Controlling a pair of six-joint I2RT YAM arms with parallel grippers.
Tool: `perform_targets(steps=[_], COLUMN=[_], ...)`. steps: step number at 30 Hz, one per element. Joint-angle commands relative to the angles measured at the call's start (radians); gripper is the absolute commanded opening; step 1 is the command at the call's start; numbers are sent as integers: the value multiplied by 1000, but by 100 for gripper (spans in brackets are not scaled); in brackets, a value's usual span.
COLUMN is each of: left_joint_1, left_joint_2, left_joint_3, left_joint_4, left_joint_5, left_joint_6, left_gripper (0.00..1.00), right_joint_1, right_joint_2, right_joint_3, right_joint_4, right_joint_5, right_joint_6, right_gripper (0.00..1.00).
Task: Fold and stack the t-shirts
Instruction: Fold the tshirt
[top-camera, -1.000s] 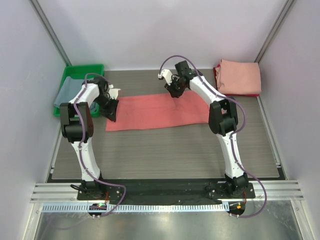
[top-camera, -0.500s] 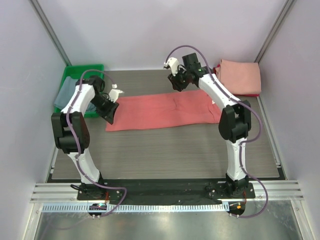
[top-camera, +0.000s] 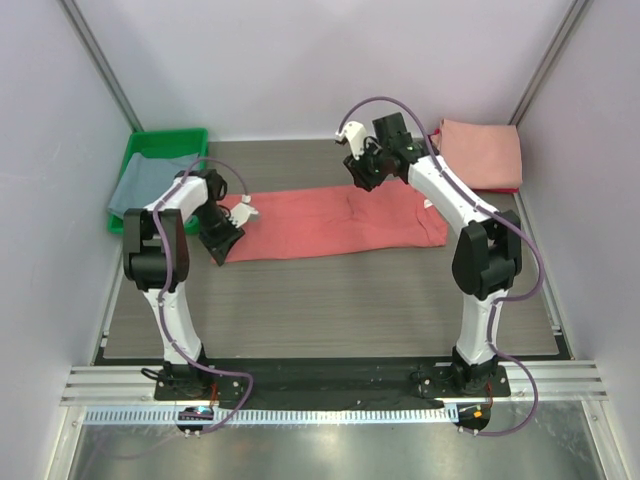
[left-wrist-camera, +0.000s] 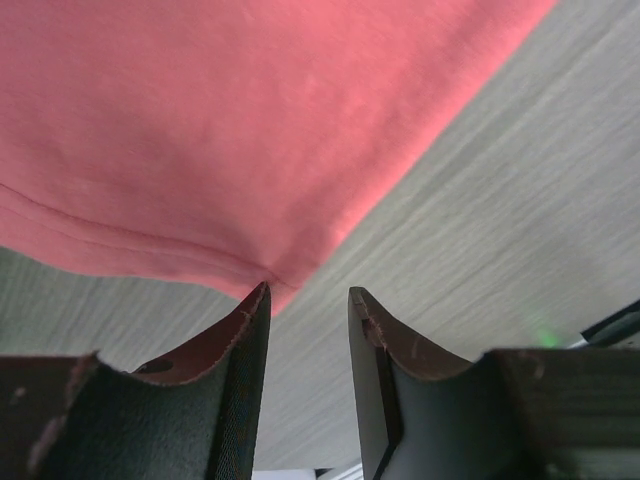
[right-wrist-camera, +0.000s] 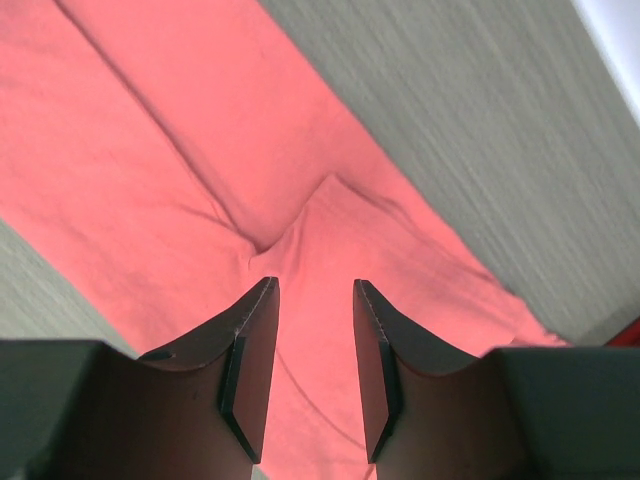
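Note:
My left gripper moves down onto the coral-red t-shirt's hemmed near corner next, a finger each side, as that corner shows just past one open finger.
The coral-red t-shirt lies on the table folded into a long flat strip. My left gripper hovers at its left end. In the left wrist view it is open and empty, with the shirt's hemmed corner just past the left fingertip. My right gripper hangs over the strip's far edge. In the right wrist view it is open with only the creased shirt below it. The pale pink t-shirt sits folded at the back right. The grey-blue t-shirt lies in the tray.
The green plastic tray stands at the back left corner, close to my left arm. A red cloth edge shows under the pink shirt. White walls close in the back and both sides. Bare wood-grain tabletop lies in front of the strip.
Both grippers have opened wider. The right one has moved right and up, still over the cloth. The left has shifted toward the near side, at the strip's corner. The strip's right end now shows more from under my right arm.

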Motion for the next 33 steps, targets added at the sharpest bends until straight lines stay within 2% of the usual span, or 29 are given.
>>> perform_targets(steps=[1, 10, 15, 17, 21, 26, 28, 33], left_joint_1=[1, -4, -22, -34, -76, -104, -119, -166], left_joint_2=[15, 45, 76, 81, 68, -53, -151, -417], left_joint_3=[48, 17, -21, -44, -95, -199, -270, -393], left_joint_4=[26, 50, 71, 93, 112, 47, 20, -174], left_joint_5=[-27, -47, -57, -71, -143, -240, -272, -370], left_joint_6=[24, 15, -12, -35, -69, -52, -26, 60], left_gripper=[38, 43, 41, 36, 2, 0, 0, 0], right_joint_1=[8, 11, 11, 11, -3, -18, -32, -104], right_joint_2=[-102, -124, -132, -147, -190, -231, -260, -267], right_joint_3=[-27, -75, -93, -120, -171, -219, -257, -308], right_joint_4=[10, 7, -4, -6, 0, 0, 3, 0], right_joint_5=[20, 22, 26, 40, 42, 112, 141, 187], right_joint_6=[-9, -24, -63, -72, -57, 63, 69, 90], right_gripper=[41, 41, 41, 41, 40, 38, 38, 38])
